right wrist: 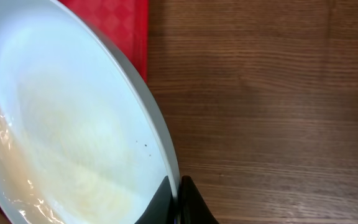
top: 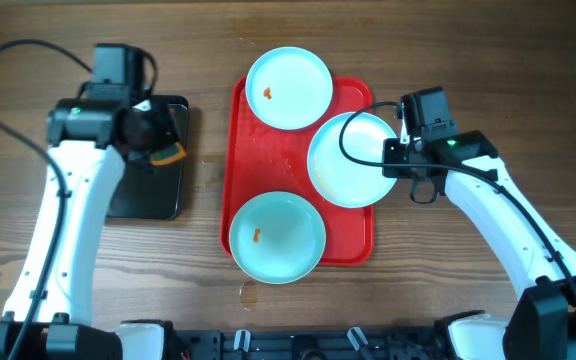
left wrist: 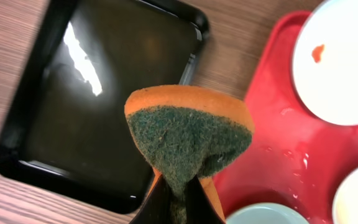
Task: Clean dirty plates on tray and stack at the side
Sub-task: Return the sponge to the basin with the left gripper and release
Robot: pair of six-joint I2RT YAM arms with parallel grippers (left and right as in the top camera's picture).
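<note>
The robot's left gripper will next go back down toward the near part of the black tray's bottom to release the sponge there, because the sponge still hangs high over the black tray's edge.
Three pale blue-white plates sit on or over the red tray point(top: 248, 190). The far plate point(top: 289, 88) and the near plate point(top: 277, 236) each carry an orange-red speck. The right plate point(top: 353, 160) looks clean and overhangs the tray's right rim. My right gripper point(top: 400, 158) is shut on its right rim, which shows in the right wrist view point(right wrist: 174, 186) with the plate point(right wrist: 61, 124). My left gripper point(top: 164, 140) is shut on an orange sponge with a green scouring face point(left wrist: 188, 134), held over the black tray point(left wrist: 92, 93).
The black tray point(top: 153, 190) lies left of the red tray on the wooden table. Small wet spots lie on the red tray point(left wrist: 291, 155) and on the table near its front edge point(top: 245, 292). Bare wood lies right of the red tray point(right wrist: 272, 93).
</note>
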